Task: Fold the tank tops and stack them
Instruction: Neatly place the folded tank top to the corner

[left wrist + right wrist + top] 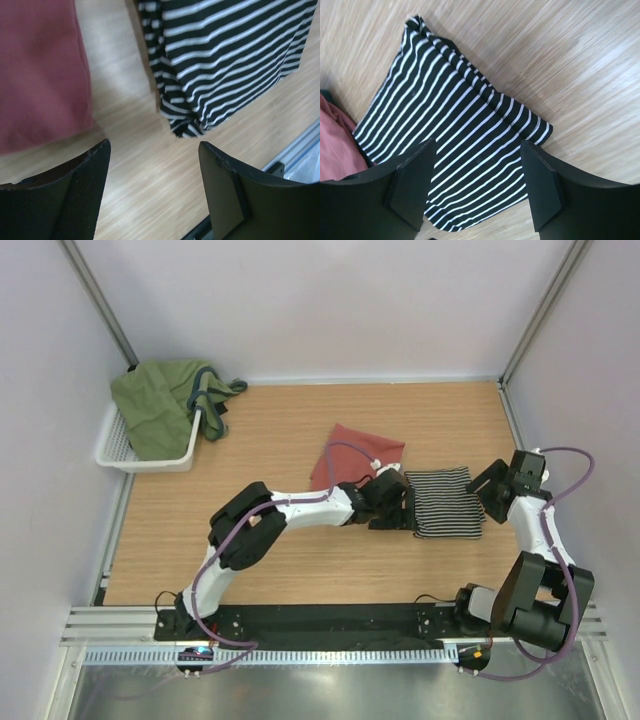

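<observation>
The edge of the striped tank top farthest from the red tank top is below my right gripper's open fingers. My right gripper will next move down onto the middle of the striped tank top's edge [477, 503] [491, 95] there and close.
A black-and-white striped tank top [448, 502] lies folded into a small rectangle on the wooden table, right of centre. A salmon-red tank top [355, 452] lies folded just to its left and farther back. My left gripper [390, 506] hovers between them with its jaws open over bare wood [152, 150]. From the left wrist, the red top [40, 75] is on the left and the striped top [230, 55] on the right. My right gripper [492, 488] is at the striped top's right edge, open [477, 150] above the striped cloth [455, 125], holding nothing.
A white basket [112, 450] stands at the back left with green cloth [160, 405] heaped in it and spilling over the rim. A metal rail [330, 625] runs along the near table edge. Walls close in the left, back and right sides.
</observation>
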Motion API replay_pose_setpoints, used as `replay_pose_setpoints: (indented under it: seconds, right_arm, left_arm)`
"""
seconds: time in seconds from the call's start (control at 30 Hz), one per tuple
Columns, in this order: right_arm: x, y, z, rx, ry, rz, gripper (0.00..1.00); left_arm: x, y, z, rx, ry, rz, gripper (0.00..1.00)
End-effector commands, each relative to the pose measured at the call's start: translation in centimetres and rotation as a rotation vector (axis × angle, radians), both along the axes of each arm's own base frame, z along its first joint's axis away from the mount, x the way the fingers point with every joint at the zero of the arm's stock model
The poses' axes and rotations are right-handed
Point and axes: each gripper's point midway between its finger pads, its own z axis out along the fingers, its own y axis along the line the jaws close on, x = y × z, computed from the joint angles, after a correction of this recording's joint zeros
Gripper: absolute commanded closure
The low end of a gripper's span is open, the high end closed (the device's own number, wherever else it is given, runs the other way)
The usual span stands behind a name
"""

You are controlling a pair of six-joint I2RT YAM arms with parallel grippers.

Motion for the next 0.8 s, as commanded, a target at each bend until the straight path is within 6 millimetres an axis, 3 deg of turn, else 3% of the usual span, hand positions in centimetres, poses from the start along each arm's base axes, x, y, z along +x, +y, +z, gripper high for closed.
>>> replay_pose_setpoints:
  seconds: [0.0, 0.33, 0.57, 0.7, 0.77]
  right_arm:
    - [2.3, 0.3, 1.1, -0.005, -0.182, 0.037, 0.26]
    - [2.2, -3.3, -1.6, -0.117, -0.127, -0.095, 0.35]
    - [1.7, -5.0, 0.1, -0.215, -0.136, -0.14, 0.27]
    - [2.5, -4.2, -1.8, -0.152, -0.105, -0.104, 0.26]
    - [2.8, -3.6, -4.0, -0.1, -0.052, -0.082, 0.27]
  left_arm:
    - [3.3, -1.5, 2.3, -0.049, -0.088, 0.099, 0.27]
    - [3.5, -3.4, -0.6, -0.049, -0.019, 0.115, 0.34]
    - [4.2, -3.6, -0.9, -0.046, -0.025, 0.149, 0.34]
    - [4.5, -4.0, -1.5, -0.027, -0.021, 0.152, 0.34]
    - [4.7, -4.0, -1.6, -0.018, -0.023, 0.157, 0.35]
